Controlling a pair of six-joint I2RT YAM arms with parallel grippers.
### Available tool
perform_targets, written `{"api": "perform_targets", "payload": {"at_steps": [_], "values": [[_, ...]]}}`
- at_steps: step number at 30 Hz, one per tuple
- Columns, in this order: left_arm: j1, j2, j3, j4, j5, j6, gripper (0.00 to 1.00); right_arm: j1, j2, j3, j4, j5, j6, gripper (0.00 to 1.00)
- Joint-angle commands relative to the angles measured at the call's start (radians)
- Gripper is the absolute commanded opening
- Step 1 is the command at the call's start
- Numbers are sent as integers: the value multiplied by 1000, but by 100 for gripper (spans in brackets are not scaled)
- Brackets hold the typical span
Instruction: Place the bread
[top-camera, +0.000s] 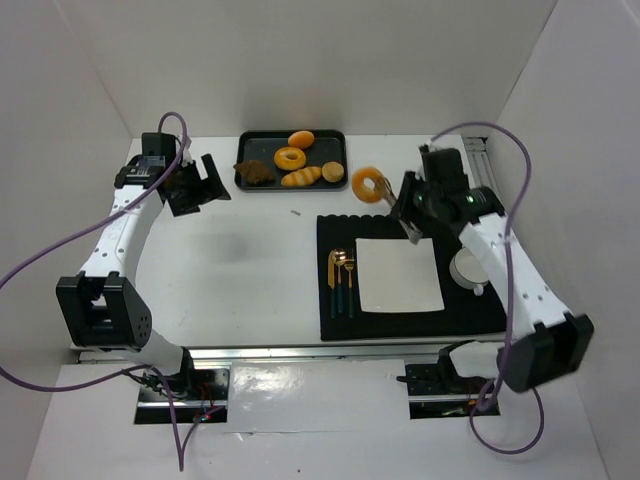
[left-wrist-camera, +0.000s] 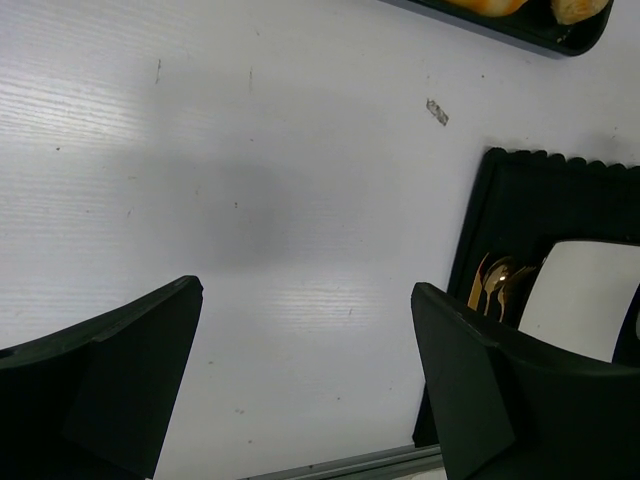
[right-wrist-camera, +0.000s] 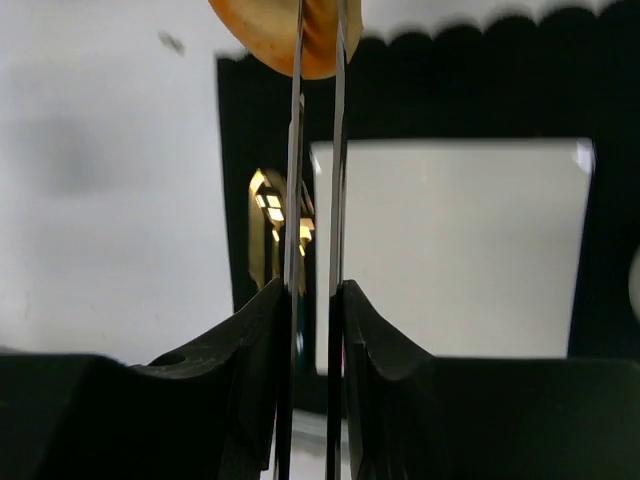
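The robot's right gripper next needs to pull back and down and let go of the ring-shaped bread over the plate's half by the cup, because that bare spot is below, nearer the robot's base.
A golden bread ring hangs in the air just beyond the far left corner of the black mat, pinched at the tip of thin metal tongs. My right gripper is shut on those tongs. In the right wrist view the two blades run up from my right gripper to the bread ring at the top edge. Below lies the white square plate, bare. My left gripper stands open and holds nothing.
A black tray at the back holds another ring, an oval roll, a long roll, a small round bun and a dark pastry. Gold cutlery lies left of the plate; a white cup stands right of it.
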Motion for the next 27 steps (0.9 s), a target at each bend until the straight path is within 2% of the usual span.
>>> {"api": "perform_targets", "payload": {"at_steps": [1, 2, 5, 7, 12, 14, 17, 18, 22, 27], "values": [[4, -24, 2, 60, 42, -13, 99, -2, -210, -128, -197, 46, 88, 29], [4, -24, 16, 60, 42, -13, 99, -2, -250, -199, -225, 46, 111, 29], [-7, 1, 39, 60, 51, -22, 99, -2, -371, -264, -311, 55, 195, 29], [-17, 13, 50, 60, 51, -22, 99, -2, -402, -274, -368, 75, 266, 29], [-40, 13, 50, 60, 51, -42, 99, -2, -456, -261, -516, 246, 442, 30], [-49, 13, 50, 60, 51, -42, 99, -2, -471, -280, -508, 257, 442, 32], [-49, 13, 59, 50, 42, -42, 99, -2, -462, -324, -487, 253, 455, 42], [-49, 13, 59, 50, 42, -33, 99, -2, -447, -346, -475, 239, 455, 49], [-49, 4, 59, 41, 33, -33, 99, -2, -447, -357, -452, 217, 446, 57], [-49, 4, 59, 41, 33, -33, 99, -2, -409, -228, -452, 239, 387, 59]]}}
